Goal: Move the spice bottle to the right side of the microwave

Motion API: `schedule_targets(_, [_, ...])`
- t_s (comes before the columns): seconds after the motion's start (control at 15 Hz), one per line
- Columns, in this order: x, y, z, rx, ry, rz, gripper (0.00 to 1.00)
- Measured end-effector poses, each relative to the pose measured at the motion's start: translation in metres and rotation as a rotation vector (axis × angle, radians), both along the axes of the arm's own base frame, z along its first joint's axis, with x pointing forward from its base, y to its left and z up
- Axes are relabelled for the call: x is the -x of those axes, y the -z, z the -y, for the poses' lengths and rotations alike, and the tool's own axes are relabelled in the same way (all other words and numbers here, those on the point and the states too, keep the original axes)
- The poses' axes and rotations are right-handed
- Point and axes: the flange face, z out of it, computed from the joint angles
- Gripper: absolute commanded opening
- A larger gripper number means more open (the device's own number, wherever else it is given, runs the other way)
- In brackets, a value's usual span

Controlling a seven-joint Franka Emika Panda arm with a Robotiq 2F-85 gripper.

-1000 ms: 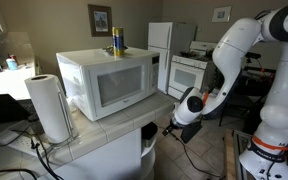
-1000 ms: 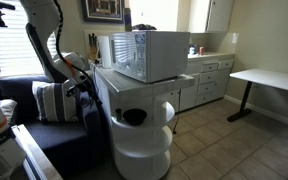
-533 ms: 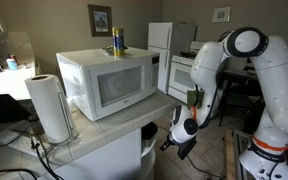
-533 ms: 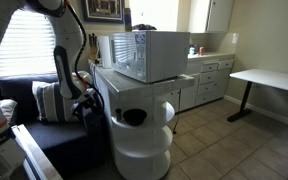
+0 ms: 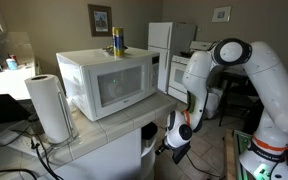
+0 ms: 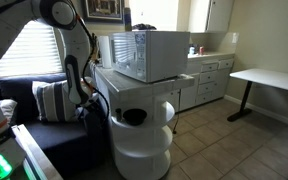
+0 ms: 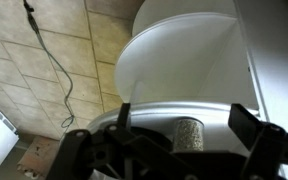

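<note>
I will reach outward into the round shelf unit with my gripper, its open fingers going around the spice bottle [image 7: 188,136], because the bottle has room on both sides.
The spice bottle [image 7: 187,137], a short speckled greyish jar, shows in the wrist view and in exterior view 2, next to the black bowl. It stands on a tier of the round white shelf unit [image 7: 184,55]. My gripper [image 7: 184,122] is open, with one finger on each side of the jar and a gap on both sides. In both exterior views the gripper [image 5: 174,141] [image 6: 86,100] hangs low beside the counter, below the white microwave [image 5: 109,82] [image 6: 149,55]. The jar is hidden in exterior view 1, but shows beside the black bowl in exterior view 2.
A yellow-and-blue bottle [image 5: 117,41] stands on the microwave. A paper towel roll [image 5: 49,106] stands on the tiled counter [image 5: 94,132]. The round shelf unit [image 6: 142,140] sits under the counter corner. A cable [image 7: 56,60] lies on the tile floor.
The arm has folded down and the gripper has dropped lower beside the counter, toward the round shelf unit.
</note>
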Motion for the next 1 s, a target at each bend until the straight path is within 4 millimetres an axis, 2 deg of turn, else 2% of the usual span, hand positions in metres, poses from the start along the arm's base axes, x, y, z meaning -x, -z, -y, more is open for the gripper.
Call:
schedule_targets(0.33, [-0.003, 0.000, 0.000, 0.002, 0.005, 0.004, 1.00])
schedule_targets(0.67, [-0.032, -0.003, -0.009, -0.004, 0.010, 0.062, 1.00])
schedule_targets(1.0, [-0.057, 0.004, -0.013, -0.015, 0.029, 0.133, 1.00])
